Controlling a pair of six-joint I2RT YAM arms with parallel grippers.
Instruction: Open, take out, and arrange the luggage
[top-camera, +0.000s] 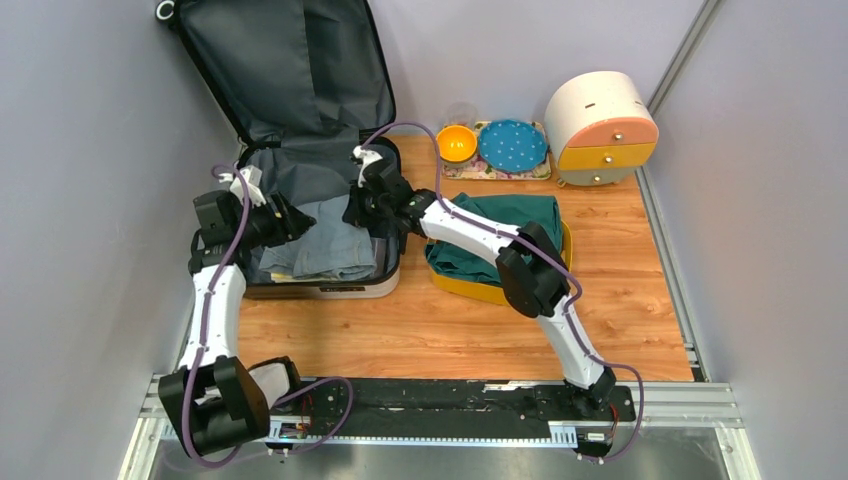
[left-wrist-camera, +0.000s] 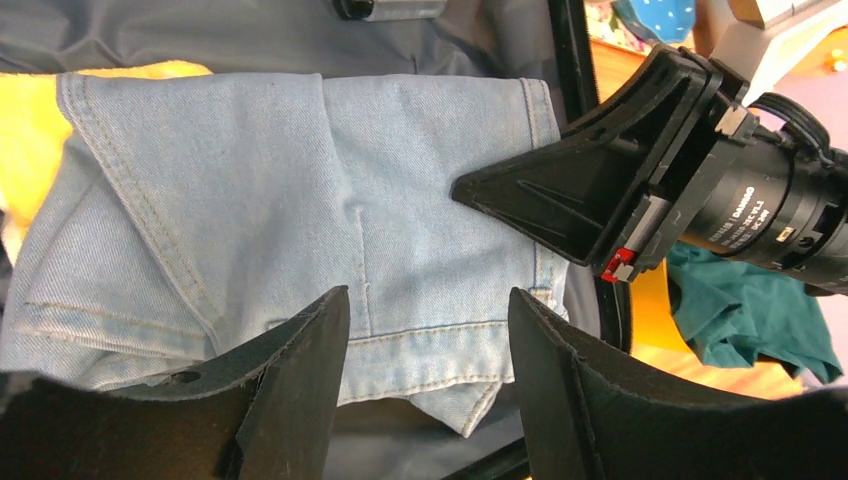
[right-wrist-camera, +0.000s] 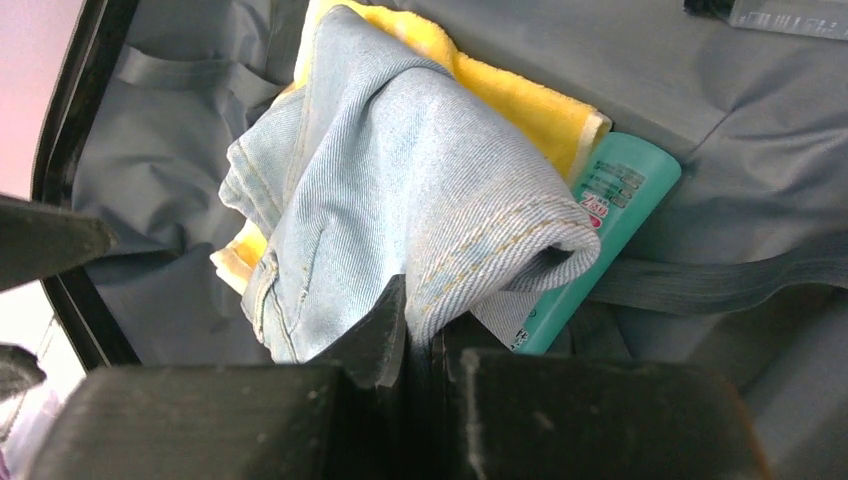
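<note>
Next, my right gripper lifts, carries the jeans (top-camera: 325, 240) over the dark green cloth, which lies to its right in the top view, lowers them and releases.
The luggage (top-camera: 322, 289) lies open at the back left of the table, its dark grey lid (top-camera: 290, 60) propped against the wall. Folded light blue jeans (top-camera: 325, 240) rest inside on a yellow towel (right-wrist-camera: 520, 100), beside a teal bottle (right-wrist-camera: 600, 220). My right gripper (right-wrist-camera: 425, 310) is shut on a fold of the jeans (right-wrist-camera: 400, 180) at their right edge, and the cloth bunches upward from its fingers. My left gripper (left-wrist-camera: 430, 300) hovers open over the near hem of the jeans (left-wrist-camera: 280, 190), with nothing between its fingers. The right gripper (left-wrist-camera: 470, 190) shows opposite it.
A yellow bin (top-camera: 470, 285) holding dark green cloth (top-camera: 500, 225) sits right of the suitcase, under the right arm. At the back stand an orange bowl (top-camera: 457, 143), a blue dotted plate (top-camera: 512, 145) and a round cream-and-orange drawer box (top-camera: 600, 125).
</note>
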